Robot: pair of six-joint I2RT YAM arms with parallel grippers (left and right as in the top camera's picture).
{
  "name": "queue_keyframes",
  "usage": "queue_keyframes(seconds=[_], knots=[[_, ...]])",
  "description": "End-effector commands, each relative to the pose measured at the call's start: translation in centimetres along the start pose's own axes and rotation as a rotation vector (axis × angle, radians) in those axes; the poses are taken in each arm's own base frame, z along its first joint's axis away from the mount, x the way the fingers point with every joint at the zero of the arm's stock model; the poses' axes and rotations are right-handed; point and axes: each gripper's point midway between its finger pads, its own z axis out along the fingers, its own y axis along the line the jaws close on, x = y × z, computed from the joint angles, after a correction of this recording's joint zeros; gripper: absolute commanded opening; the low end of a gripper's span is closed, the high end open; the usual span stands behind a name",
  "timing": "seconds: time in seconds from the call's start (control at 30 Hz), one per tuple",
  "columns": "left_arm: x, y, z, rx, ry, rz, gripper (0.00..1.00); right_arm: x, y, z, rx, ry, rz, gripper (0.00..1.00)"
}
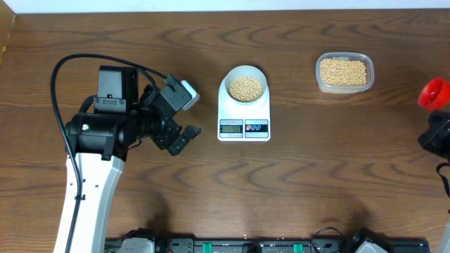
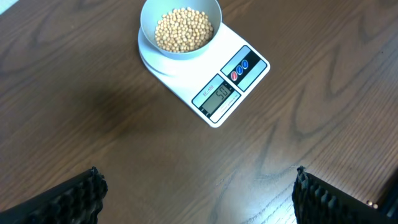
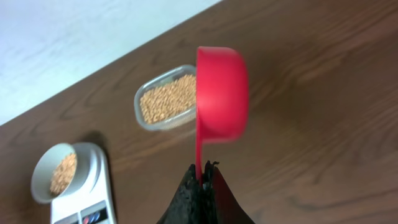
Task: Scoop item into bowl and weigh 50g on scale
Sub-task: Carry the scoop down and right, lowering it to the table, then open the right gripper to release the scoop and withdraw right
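Observation:
The display reads the weight asked for, so my right gripper will next lower toward the scale (image 1: 244, 112), to the empty wood on the tub's near side, and then open.
The white scale (image 1: 244, 112) stands at mid-table with the white bowl (image 1: 245, 86) on it, holding tan-yellow beans (image 1: 245, 88). The left wrist view shows the bowl (image 2: 181, 26) on the scale (image 2: 230, 81) with its display lit. My left gripper (image 1: 184, 119) is open to the left of the scale, fingers (image 2: 74, 199) wide apart over bare wood. At the table's right edge my right gripper (image 3: 203, 169) is shut on the thin handle of a red scoop (image 3: 221, 93), held edge-on in the air. The scoop (image 1: 434, 93) shows at the right edge from overhead.
A clear plastic tub (image 1: 344, 72) full of beans sits at the back right; the right wrist view shows the tub (image 3: 165, 98) just left of the scoop. The left arm's white base stands at the front left, with a black cable looping above it.

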Motion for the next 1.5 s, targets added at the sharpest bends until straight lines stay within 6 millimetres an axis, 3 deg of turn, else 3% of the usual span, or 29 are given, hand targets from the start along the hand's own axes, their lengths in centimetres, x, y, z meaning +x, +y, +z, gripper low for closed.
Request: queue_keyframes(seconds=[0.0,0.2,0.47,0.67,0.77,1.13,1.37,1.47], knots=[[-0.6,-0.1,-0.6,-0.002,-0.025,0.016,0.98,2.3,0.9,2.0,-0.117,0.066,0.047,0.01],[-0.6,-0.1,-0.6,-0.002,-0.025,0.016,0.98,8.2,0.4,8.1,-0.256,0.179,0.291,0.01],[-0.6,-0.1,-0.6,-0.002,-0.025,0.016,0.98,13.9,0.6,12.1,-0.3,0.275,0.333,0.01],[-0.6,-0.1,-0.6,-0.002,-0.025,0.016,0.98,15.3,-0.1,13.7,-0.284,0.287,0.333,0.01],[-0.6,-0.1,-0.6,-0.002,-0.025,0.016,0.98,15.6,-0.4,14.6,-0.27,0.304,0.413,0.01],[-0.6,-0.1,-0.6,-0.002,-0.025,0.016,0.98,19.7,-2.2,18.4,-0.219,0.456,0.526,0.01],[-0.6,-0.1,-0.6,-0.002,-0.025,0.016,0.98,22.1,-2.9,19.3,-0.192,0.535,0.57,0.01],[-0.6,-0.1,-0.6,-0.002,-0.025,0.016,0.98,22.6,-3.1,19.3,-0.173,0.552,0.577,0.07]])
